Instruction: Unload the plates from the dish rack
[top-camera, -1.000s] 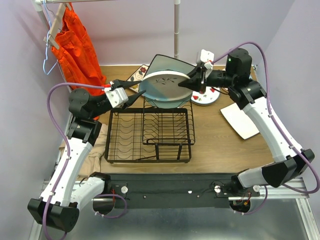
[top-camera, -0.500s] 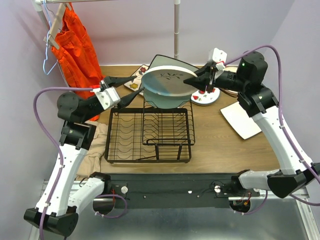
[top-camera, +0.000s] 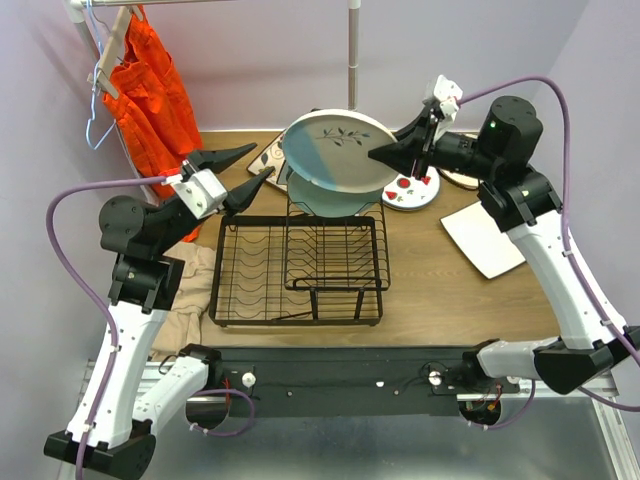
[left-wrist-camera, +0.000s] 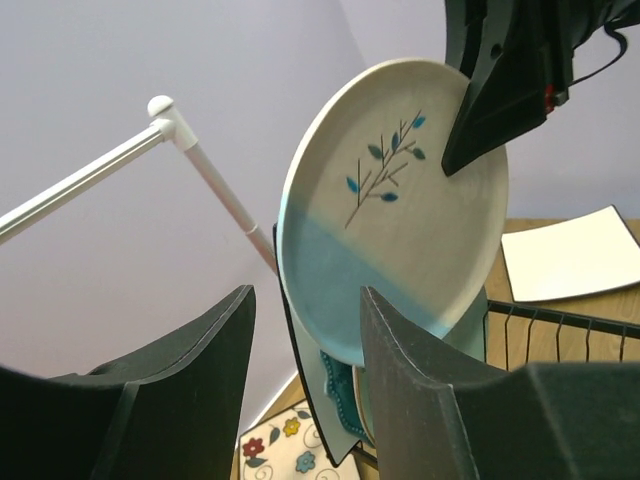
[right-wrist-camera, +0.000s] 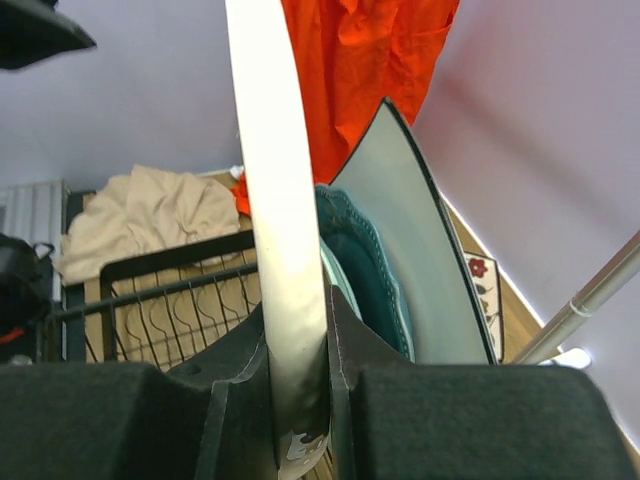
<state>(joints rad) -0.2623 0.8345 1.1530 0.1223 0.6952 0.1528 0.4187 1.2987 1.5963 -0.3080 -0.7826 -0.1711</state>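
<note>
My right gripper is higher than the cream plate, which lies to the right in the top view, so next I'll move across and down over it and release.
My right gripper (top-camera: 378, 155) is shut on the right rim of a round cream and mint plate with a leaf sprig (top-camera: 335, 150), holding it tilted above the black wire dish rack (top-camera: 300, 265). In the right wrist view the plate's rim (right-wrist-camera: 265, 150) stands edge-on between my fingers (right-wrist-camera: 295, 325). A dark teal scalloped plate (right-wrist-camera: 360, 260) and a grey square plate (right-wrist-camera: 410, 220) stand behind it in the rack. My left gripper (top-camera: 258, 163) is open and empty, left of the held plate (left-wrist-camera: 400, 220) and apart from it.
On the table lie a flower-print square plate (top-camera: 270, 155), a red-fruit plate (top-camera: 410, 192), a white square plate (top-camera: 485, 240) and a cream plate (top-camera: 462, 178). An orange garment (top-camera: 150, 90) hangs back left. A beige cloth (top-camera: 185, 290) lies left of the rack.
My right gripper has lifted the round plate up and tilted it, clear of the rack. My left gripper has drawn back to the left and risen, away from the plate.
</note>
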